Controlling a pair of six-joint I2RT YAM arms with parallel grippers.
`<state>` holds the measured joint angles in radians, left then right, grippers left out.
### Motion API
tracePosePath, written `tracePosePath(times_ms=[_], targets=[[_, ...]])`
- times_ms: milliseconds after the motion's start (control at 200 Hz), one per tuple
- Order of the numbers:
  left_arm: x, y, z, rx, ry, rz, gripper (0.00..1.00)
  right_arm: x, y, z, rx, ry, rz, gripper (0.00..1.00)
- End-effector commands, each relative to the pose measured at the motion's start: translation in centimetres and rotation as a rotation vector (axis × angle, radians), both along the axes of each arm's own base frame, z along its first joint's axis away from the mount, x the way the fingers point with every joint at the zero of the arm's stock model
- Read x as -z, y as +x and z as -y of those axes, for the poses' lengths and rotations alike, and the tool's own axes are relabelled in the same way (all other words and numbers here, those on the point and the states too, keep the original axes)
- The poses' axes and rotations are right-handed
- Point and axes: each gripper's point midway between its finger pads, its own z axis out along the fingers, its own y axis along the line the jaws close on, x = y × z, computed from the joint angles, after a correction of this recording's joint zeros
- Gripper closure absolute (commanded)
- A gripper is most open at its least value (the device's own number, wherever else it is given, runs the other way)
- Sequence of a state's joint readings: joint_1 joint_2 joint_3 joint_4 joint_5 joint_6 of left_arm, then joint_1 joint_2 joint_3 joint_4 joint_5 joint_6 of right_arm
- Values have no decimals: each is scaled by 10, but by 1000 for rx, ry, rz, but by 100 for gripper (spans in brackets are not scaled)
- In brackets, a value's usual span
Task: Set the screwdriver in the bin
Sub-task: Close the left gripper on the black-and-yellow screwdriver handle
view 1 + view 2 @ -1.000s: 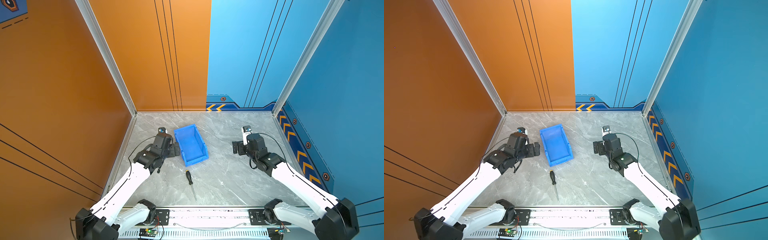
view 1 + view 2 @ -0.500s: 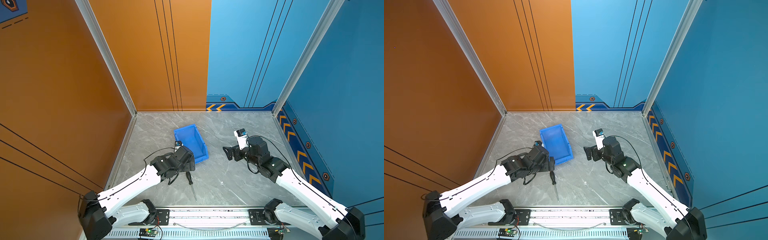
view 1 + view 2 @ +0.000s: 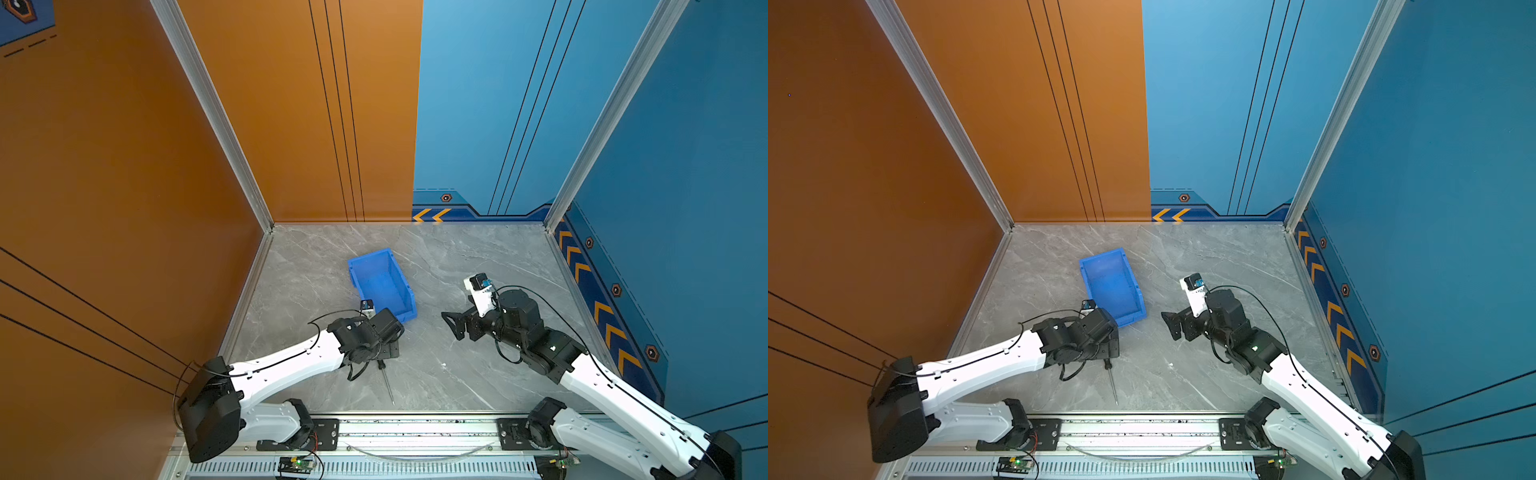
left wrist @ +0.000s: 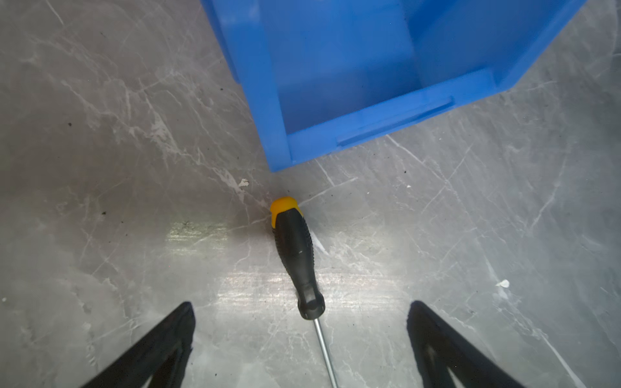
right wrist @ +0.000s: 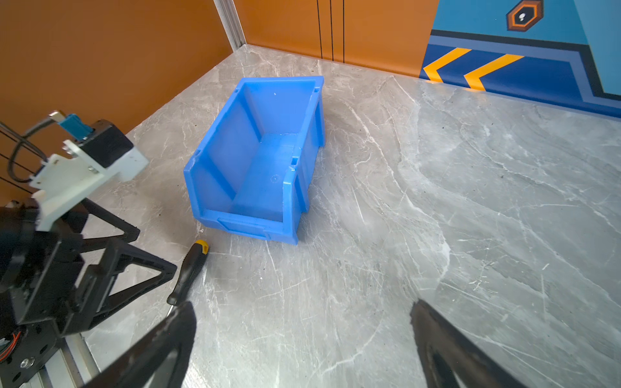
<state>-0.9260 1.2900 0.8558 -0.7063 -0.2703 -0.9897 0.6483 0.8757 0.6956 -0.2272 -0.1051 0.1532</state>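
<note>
My left gripper's open fingers hang above the stem end of the screwdriver's handle (image 3: 381,365) (image 4: 309,297), one on each side. My left gripper will move down onto it next and close around it.
The screwdriver (image 4: 295,248) lies flat on the grey marble table, its yellow-orange butt cap toward the lower front wall of the blue bin (image 4: 336,67). Its silver shaft (image 3: 388,384) points toward the table's front edge. My left gripper (image 4: 300,305) hangs open just above it, one finger on each side of the handle's shaft end, touching nothing. Both top views show this gripper (image 3: 390,351) (image 3: 1111,347) covering most of the handle. The bin (image 3: 380,278) (image 3: 1113,282) (image 5: 262,161) stands empty. My right gripper (image 3: 451,326) (image 5: 302,305) is open and empty, right of the bin, pointing left.
An orange wall borders the table on the left and a blue wall on the right. The metal rail (image 3: 415,432) with both arm bases runs along the front edge. The left gripper (image 5: 154,250) and the screwdriver (image 5: 188,268) show in the right wrist view.
My left arm swung from the bin's left side round to its front and came down over the screwdriver handle. My right gripper moved left and nearer the front.
</note>
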Motion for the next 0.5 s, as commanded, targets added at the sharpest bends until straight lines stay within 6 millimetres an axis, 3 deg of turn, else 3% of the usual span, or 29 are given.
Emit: tracePosePath(times_ms=[0,220,350,380,496], targets=[[14,-9,-4,-31,17,-48,3,8,-13,-1,-44,-36,1,0],[31,-9,-6,-46,57,-74,9,2,-31,-3,-84,-17,33,0],[44,-5,-5,-67,54,-100,12,6,-32,2,-51,-12,25,0],[46,-4,-3,-71,46,-103,18,8,-32,4,-39,-20,20,0],[57,-3,-2,-70,35,-122,23,14,-32,6,-23,-60,11,0]])
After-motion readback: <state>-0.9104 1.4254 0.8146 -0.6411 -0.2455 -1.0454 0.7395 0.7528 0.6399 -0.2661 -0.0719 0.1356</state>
